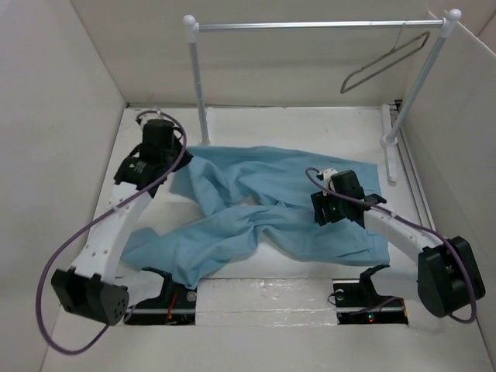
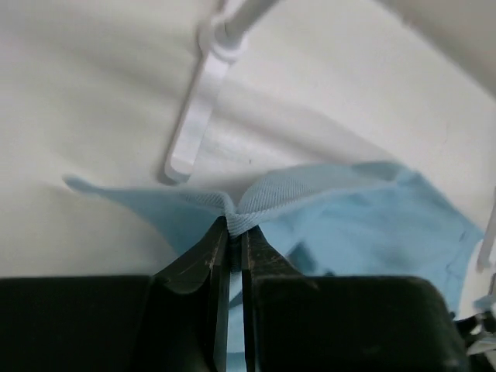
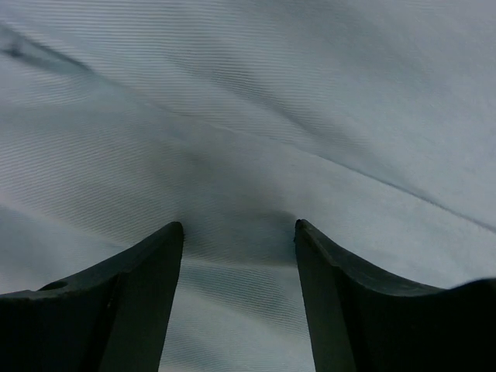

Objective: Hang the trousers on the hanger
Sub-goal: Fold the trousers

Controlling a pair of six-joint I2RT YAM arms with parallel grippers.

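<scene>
The robot's right hand will rise next and move outward toward the post beside the hanger, then come down onto the waistband edge [image 1: 375, 175].
The light blue trousers [image 1: 256, 217] lie spread and rumpled across the middle of the table. The dark grey hanger [image 1: 385, 63] hangs by its hook from the white rail at the back right. My left gripper [image 1: 180, 157] is shut on a pinched fold of the trousers' edge [image 2: 232, 219] at their far left corner. My right gripper [image 1: 324, 211] is open and points straight down, its fingertips [image 3: 172, 232] pressing on the trouser cloth [image 3: 248, 116] right of centre.
A white rail [image 1: 318, 25] on two ball-topped posts spans the back; its left post foot [image 2: 203, 101] lies just beyond my left gripper. White walls close in on the left, back and right. Both arm bases sit at the near edge.
</scene>
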